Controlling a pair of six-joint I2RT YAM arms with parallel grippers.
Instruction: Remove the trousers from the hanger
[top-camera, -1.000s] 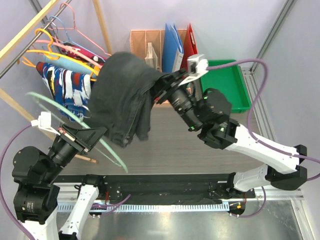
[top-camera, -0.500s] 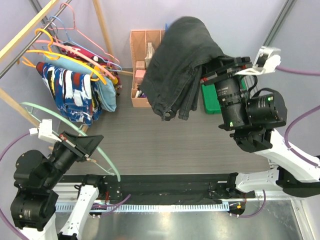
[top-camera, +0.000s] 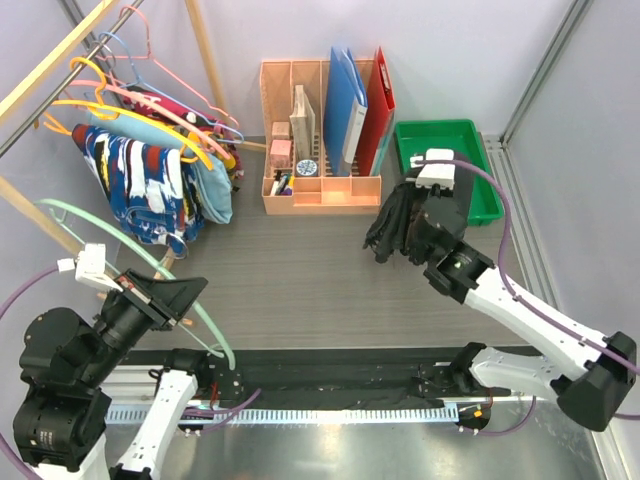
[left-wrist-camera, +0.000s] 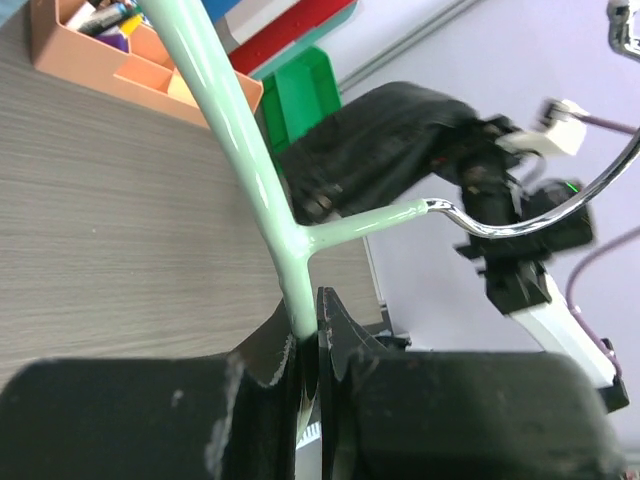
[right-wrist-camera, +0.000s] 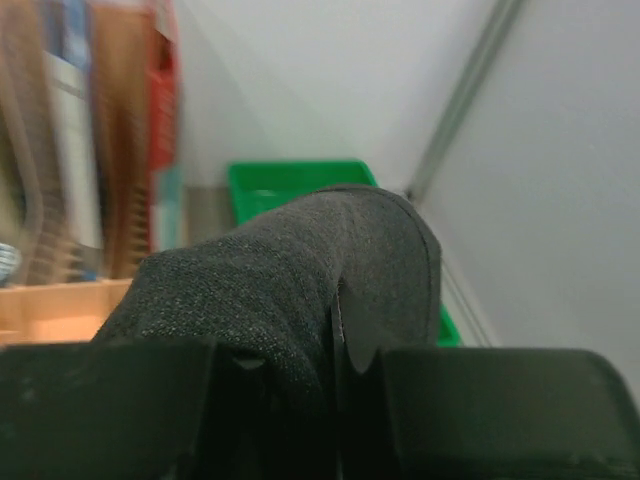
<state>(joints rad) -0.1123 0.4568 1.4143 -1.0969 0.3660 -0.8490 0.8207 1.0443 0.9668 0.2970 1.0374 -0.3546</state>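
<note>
My right gripper needs to move outward and down next and let go of the plain black trousers (top-camera: 397, 225) inside the green tray, because the tray is outward of it and below.
My right gripper (top-camera: 418, 213) is shut on the plain black trousers (top-camera: 397, 225), which hang bunched beside the green tray (top-camera: 476, 176); the cloth (right-wrist-camera: 290, 270) covers the lower middle of the right wrist view. My left gripper (top-camera: 180, 303) is shut on a bare mint-green hanger (top-camera: 120, 234), low at the near left. In the left wrist view the hanger's bar (left-wrist-camera: 240, 130) runs up from my jaws, with its metal hook (left-wrist-camera: 540, 215) to the right. Other trousers hang on the rack at far left: navy-white-red print (top-camera: 135, 185), light blue (top-camera: 212, 190).
A wooden clothes rack (top-camera: 45, 75) with several coloured hangers (top-camera: 120, 85) stands at the far left. A peach desk organiser (top-camera: 320, 150) with blue and red folders stands at the back centre. The green tray sits at the back right, next to the metal frame post.
My right arm swung the black trousers from the left centre, up and over, down to the right beside the green tray. My left gripper with the mint hanger shifted slightly.
</note>
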